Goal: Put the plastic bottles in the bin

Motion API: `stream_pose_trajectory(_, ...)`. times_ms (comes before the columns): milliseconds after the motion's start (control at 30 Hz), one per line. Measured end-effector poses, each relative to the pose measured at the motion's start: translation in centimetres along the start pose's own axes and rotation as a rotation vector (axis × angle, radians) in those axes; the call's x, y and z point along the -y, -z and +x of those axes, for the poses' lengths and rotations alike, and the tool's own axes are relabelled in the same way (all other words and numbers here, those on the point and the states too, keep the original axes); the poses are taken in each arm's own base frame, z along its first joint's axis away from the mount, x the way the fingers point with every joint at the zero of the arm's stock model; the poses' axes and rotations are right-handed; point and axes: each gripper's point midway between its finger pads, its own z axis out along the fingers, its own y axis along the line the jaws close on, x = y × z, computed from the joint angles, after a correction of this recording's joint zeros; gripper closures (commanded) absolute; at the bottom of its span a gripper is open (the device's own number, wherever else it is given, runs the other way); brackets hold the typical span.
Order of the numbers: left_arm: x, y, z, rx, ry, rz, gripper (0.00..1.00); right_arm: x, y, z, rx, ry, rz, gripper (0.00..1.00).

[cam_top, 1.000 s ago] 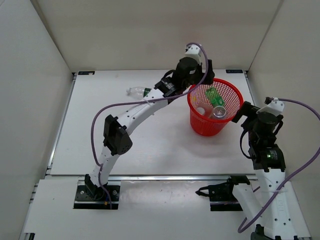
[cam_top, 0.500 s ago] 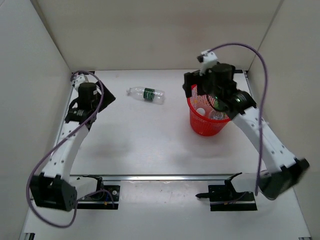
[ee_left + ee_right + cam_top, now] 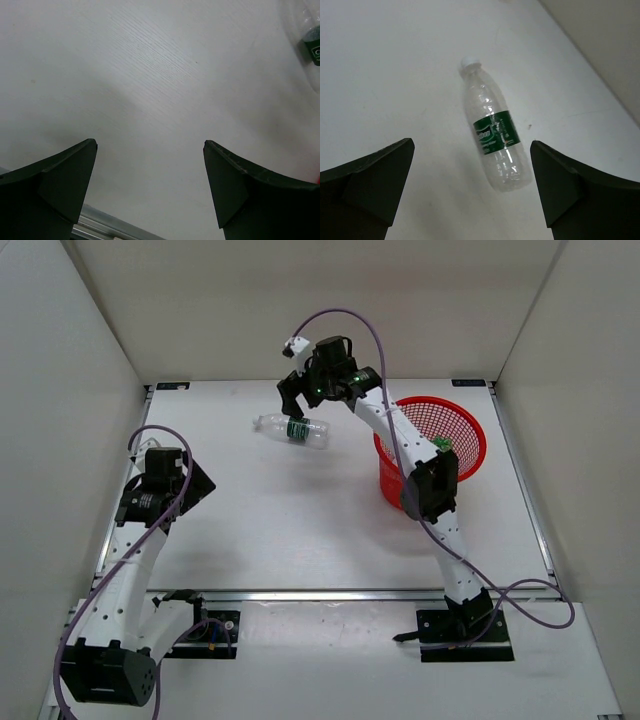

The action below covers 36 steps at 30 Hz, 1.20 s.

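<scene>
My right gripper lowers its spread fingers astride the bottle's dark-green label point(image 3: 298, 429) point(image 3: 496, 132) below it next, since the gap between them is wider than the bottle.
A clear bottle with a dark-green label point(image 3: 291, 429) lies on its side on the white table at the back, left of the round red mesh bin point(image 3: 472, 420). My right gripper point(image 3: 303, 408) hangs just above it, open and empty. In the right wrist view the bottle point(image 3: 494, 134) lies between and beyond the spread fingers, white cap pointing away, gripper point(image 3: 472, 145) not touching it. My left gripper point(image 3: 196, 483) is open and empty over bare table at the left point(image 3: 150, 145); the bottle's end point(image 3: 312, 42) shows at its top right. The right arm hides most of the bin's inside.
White walls close in the table at the back and on both sides. A metal rail point(image 3: 330, 593) runs along the near edge of the table. The right arm stretches across the bin's left rim.
My right arm has swung from over the bin leftward to above the dark-green-label bottle. My left arm has pulled back from the bin to the left side of the table. The bottle has not moved.
</scene>
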Motion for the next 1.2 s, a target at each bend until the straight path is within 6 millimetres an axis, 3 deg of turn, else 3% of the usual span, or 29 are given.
stream_pose_trajectory(100,-0.5,0.2,0.4,-0.016,-0.005,-0.015,0.01,-0.9,-2.3,3.9,-0.069,-0.028,-0.071,0.0)
stream_pose_trajectory(200,-0.6,0.3,0.6,-0.022,-0.015,-0.015,0.01,-0.3,-3.9,6.8,-0.101,-0.082,-0.111,0.01)
stream_pose_trajectory(400,-0.5,0.9,0.8,0.001,-0.02,0.022,0.01,3.0,-6.6,10.1,-0.072,-0.166,-0.129,0.0)
stream_pose_trajectory(533,-0.5,1.2,0.8,0.009,-0.026,0.032,0.01,4.2,-7.6,10.5,-0.034,-0.161,-0.127,0.0)
stream_pose_trajectory(900,-1.2,0.6,2.1,-0.024,-0.059,0.011,0.01,-1.2,-10.9,13.9,-0.127,-0.124,-0.193,0.03)
stream_pose_trajectory(1200,-1.4,1.0,2.0,-0.01,-0.076,0.014,0.01,-3.1,-11.9,15.0,-0.216,-0.03,-0.095,0.16)
